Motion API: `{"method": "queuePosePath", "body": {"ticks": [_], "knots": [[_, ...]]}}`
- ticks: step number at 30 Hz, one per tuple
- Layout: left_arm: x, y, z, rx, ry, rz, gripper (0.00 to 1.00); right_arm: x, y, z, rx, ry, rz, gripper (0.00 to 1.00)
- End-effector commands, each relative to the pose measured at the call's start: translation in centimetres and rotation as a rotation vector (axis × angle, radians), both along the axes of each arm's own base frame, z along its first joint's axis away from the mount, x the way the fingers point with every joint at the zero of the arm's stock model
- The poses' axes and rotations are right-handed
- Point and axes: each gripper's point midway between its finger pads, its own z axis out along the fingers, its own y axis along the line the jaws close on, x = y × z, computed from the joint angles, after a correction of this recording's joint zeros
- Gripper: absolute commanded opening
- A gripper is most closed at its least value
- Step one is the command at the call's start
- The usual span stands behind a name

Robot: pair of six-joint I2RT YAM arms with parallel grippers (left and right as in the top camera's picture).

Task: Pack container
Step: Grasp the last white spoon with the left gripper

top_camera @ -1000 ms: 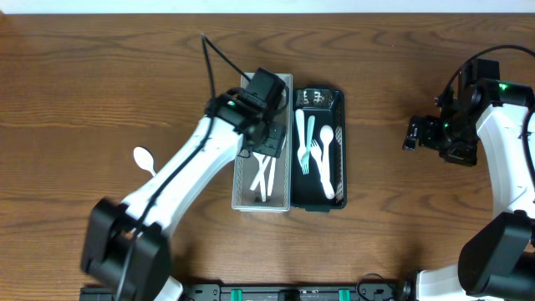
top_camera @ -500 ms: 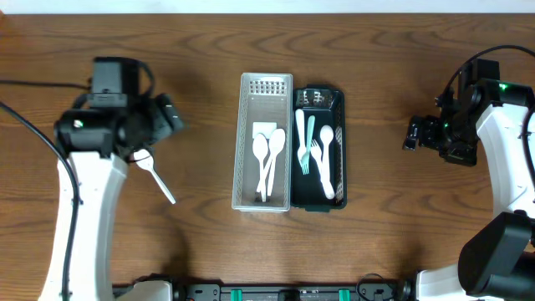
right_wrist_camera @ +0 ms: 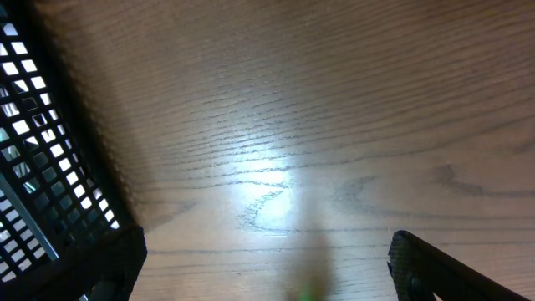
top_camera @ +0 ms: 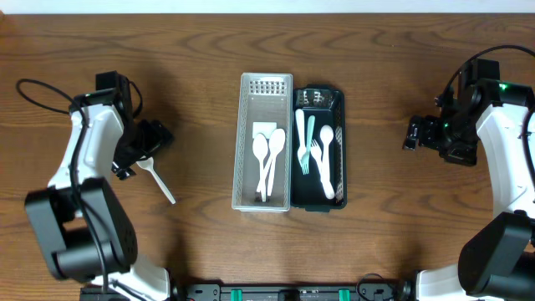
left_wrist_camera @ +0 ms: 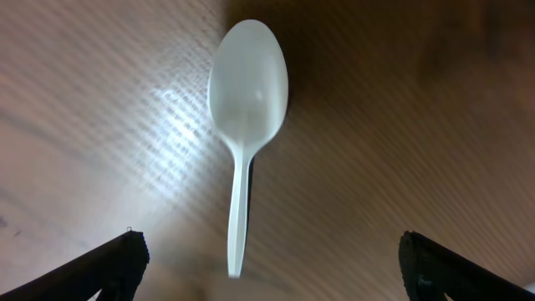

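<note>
I should move my left gripper down toward the tabletop next, onto the handle just behind the spoon's bowl (top_camera: 155, 175) (left_wrist_camera: 240, 179), because that narrow part of the handle runs between the two open fingers.
A white plastic spoon (top_camera: 157, 180) lies on the table at the left; in the left wrist view (left_wrist_camera: 247, 109) it lies bowl up, right between my fingers. My left gripper (top_camera: 144, 144) is open over the spoon's bowl end, its fingertips (left_wrist_camera: 267, 267) wide apart either side of the handle. A clear mesh container (top_camera: 247, 167) in the middle holds white spoons (top_camera: 266, 159). The black tray (top_camera: 338, 125) beside it holds white forks and spoons (top_camera: 316, 155). My right gripper (top_camera: 415, 134) is open and empty, right of the tray, over bare wood (right_wrist_camera: 267, 276).
The black tray's mesh wall (right_wrist_camera: 42, 167) shows at the left edge of the right wrist view. A black cable (top_camera: 42, 88) loops by the left arm. The table's far edge runs along the top.
My left arm has swung from over the clear container to the far left and come down over the loose spoon. A spoon now lies in the clear container. The right arm has not moved.
</note>
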Motion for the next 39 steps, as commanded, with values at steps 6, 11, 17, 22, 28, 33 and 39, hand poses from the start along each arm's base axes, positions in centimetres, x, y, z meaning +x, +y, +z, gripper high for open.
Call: {"method": "queuePosePath", "body": {"ticks": [6, 11, 17, 22, 28, 33, 39], "knots": [[0.2, -1.2, -3.5, -0.096, 0.049, -0.06, 0.98, 0.0, 0.2, -0.2, 0.01, 0.006, -0.012, 0.95], [-0.4, -1.6, -4.8, -0.113, 0.06, -0.059, 0.98, 0.0, 0.2, -0.2, 0.01, 0.006, -0.012, 0.95], [-1.9, -1.9, -6.5, -0.119, 0.085, -0.058, 0.98, -0.1, 0.2, -0.2, 0.011, 0.01, -0.012, 0.96], [-2.3, -2.0, -6.8, -0.121, 0.096, -0.057, 0.98, -0.2, 0.2, -0.2, 0.011, 0.014, -0.012, 0.95], [-2.4, -2.0, -6.8, -0.121, 0.099, -0.057, 0.81, -0.2, 0.3, -0.2, 0.011, 0.014, -0.012, 0.95], [-2.4, -2.0, -6.8, -0.122, 0.1, -0.057, 0.59, -0.2, 0.2, -0.2, 0.011, 0.013, -0.012, 0.95], [-2.4, -2.0, -6.8, -0.122, 0.1, -0.057, 0.36, -0.1, 0.2, -0.2, 0.011, 0.011, -0.012, 0.96]]}}
